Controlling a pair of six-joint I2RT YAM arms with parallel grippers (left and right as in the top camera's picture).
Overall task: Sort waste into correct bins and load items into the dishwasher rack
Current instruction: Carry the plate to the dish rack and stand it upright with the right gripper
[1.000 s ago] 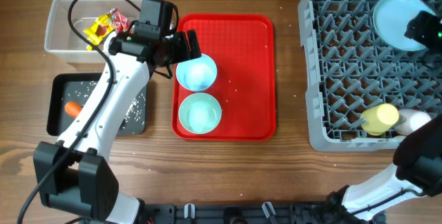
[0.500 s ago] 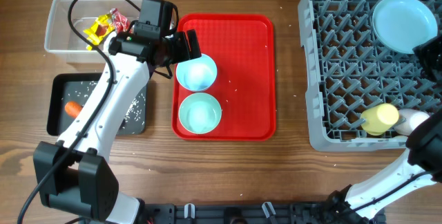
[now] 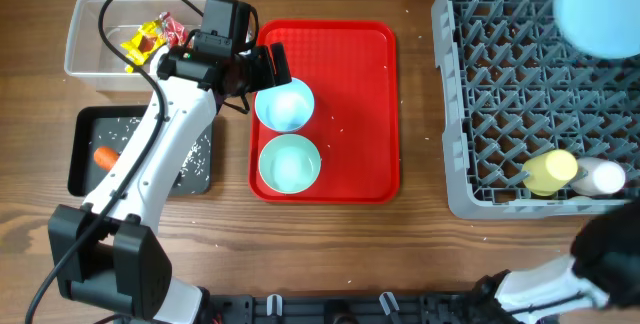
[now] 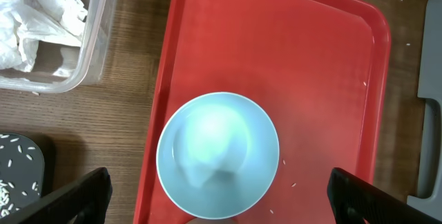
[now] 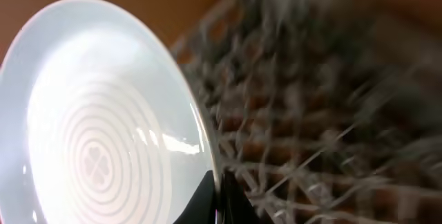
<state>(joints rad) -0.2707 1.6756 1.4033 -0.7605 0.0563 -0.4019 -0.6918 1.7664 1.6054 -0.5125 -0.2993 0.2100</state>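
Observation:
My right gripper is holding the plate by its rim, and the cups take up only the rack's near end. My right gripper should turn next, bring the plate down into the empty far part point(image 3: 540, 46) point(image 5: 277, 113) and release the plate's rim.
My right gripper point(image 5: 219, 200) is shut on the rim of the round light blue plate point(image 5: 103, 127), held tilted on edge over the blurred dishwasher rack point(image 5: 331, 113). From overhead the plate point(image 3: 600, 9) hangs high above the grey rack's point(image 3: 500, 94) far right corner and hides the gripper. A yellow cup point(image 3: 550, 171) and a pale pink cup point(image 3: 600, 176) lie in the rack. My left gripper point(image 3: 270, 69) stands open over the upper of two light blue bowls point(image 3: 285, 104), point(image 3: 290, 162). In the left wrist view that bowl point(image 4: 217, 155) sits between the spread fingers point(image 4: 69, 200).
Both bowls rest on a flat red tray point(image 3: 360, 94). The clear tub point(image 3: 90, 59) holds yellow and red wrappers point(image 3: 145, 39) and white tissue point(image 4: 34, 16). The black tray point(image 3: 85, 154) holds a carrot point(image 3: 105, 156) and rice grains point(image 3: 195, 159).
The right gripper has shut on the plate's rim and raised it off the rack, up and toward the far right. The left arm has not moved.

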